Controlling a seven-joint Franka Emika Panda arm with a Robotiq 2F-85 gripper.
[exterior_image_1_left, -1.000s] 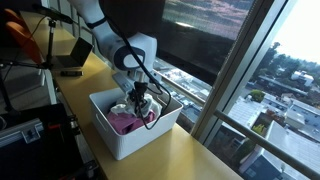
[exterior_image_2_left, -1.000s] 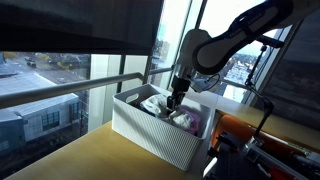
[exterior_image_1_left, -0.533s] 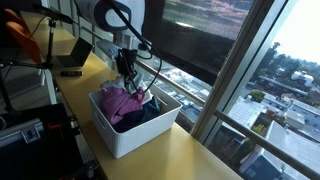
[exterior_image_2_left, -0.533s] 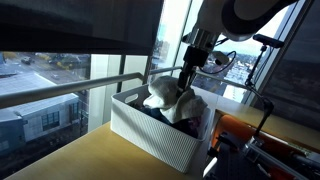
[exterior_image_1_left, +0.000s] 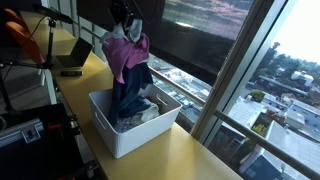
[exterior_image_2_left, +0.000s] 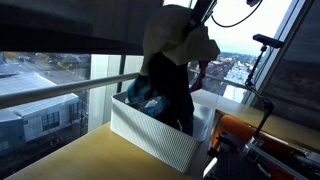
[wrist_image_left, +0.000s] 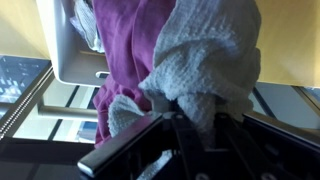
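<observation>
The dark blue piece (exterior_image_1_left: 132, 88) still hangs inside, so the robot's gripper will next go up, carry the grey-white towel past the basket's rim toward the laptop, and then lower it over the counter.
My gripper (exterior_image_1_left: 125, 18) is raised high above a white ribbed basket (exterior_image_1_left: 120, 140) and is shut on a bundle of clothes. The bundle holds a magenta garment (exterior_image_1_left: 122, 52), a pale grey knitted cloth (exterior_image_2_left: 178, 38) and a dark blue piece (exterior_image_1_left: 132, 88) that hangs down into the basket. In the wrist view the grey knit (wrist_image_left: 210, 55) is pinched between my fingers (wrist_image_left: 195, 125), with the magenta cloth (wrist_image_left: 125, 45) beside it and the basket (wrist_image_left: 62, 45) far below. More clothes (exterior_image_1_left: 148, 112) lie in the basket.
The basket stands on a long yellow-wood counter (exterior_image_1_left: 190, 155) along a big window with a metal rail (exterior_image_2_left: 60, 92). A laptop (exterior_image_1_left: 72, 60) sits further along the counter. A black equipment case stands close beside the basket.
My gripper has risen from inside the basket to well above it, pulling the clump of clothes up so it now hangs from the fingers.
</observation>
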